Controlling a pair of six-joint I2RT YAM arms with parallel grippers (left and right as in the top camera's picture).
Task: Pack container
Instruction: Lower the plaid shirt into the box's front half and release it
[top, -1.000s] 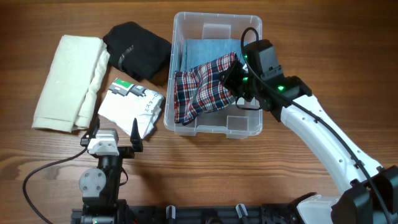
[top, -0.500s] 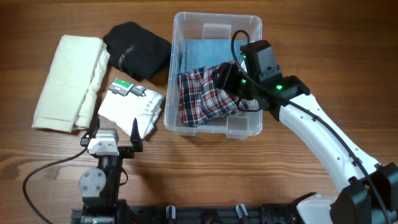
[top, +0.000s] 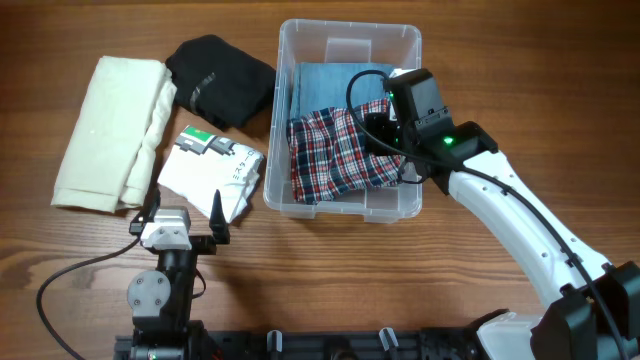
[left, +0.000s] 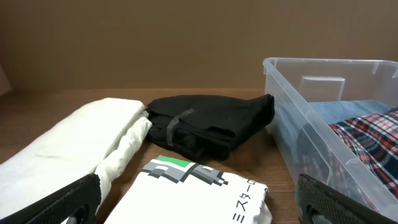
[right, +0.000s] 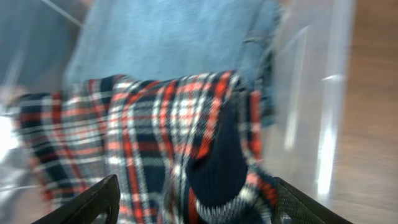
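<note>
The right gripper should lift up off the crumpled plaid garment (top: 359, 107) (right: 185, 79) next, since it's open and the garment already lies in the front half of the box.
The clear container (top: 300, 40) stands at the back centre, with a folded blue garment (top: 330, 80) on its floor. A red, white and navy plaid garment (top: 335, 155) lies crumpled on top of the blue one, inside the walls. My right gripper (top: 385, 130) hovers over the plaid's right end, jaws open, holding nothing. The right wrist view shows the plaid garment (right: 143, 137) between and below the spread fingers of that gripper (right: 196, 205). My left gripper (top: 185, 208) rests open near the front edge, in front of a white printed T-shirt (left: 199, 193).
Left of the container lie a black folded garment (top: 220, 75), the white printed T-shirt (top: 210, 170) and a cream folded garment (top: 110, 130). The container's near wall (left: 292, 130) rises at the right of the left wrist view. Bare wooden table (top: 330, 280) lies in front.
My right gripper has opened and let go of the plaid garment, which has settled lower inside the container. The left arm has not moved.
</note>
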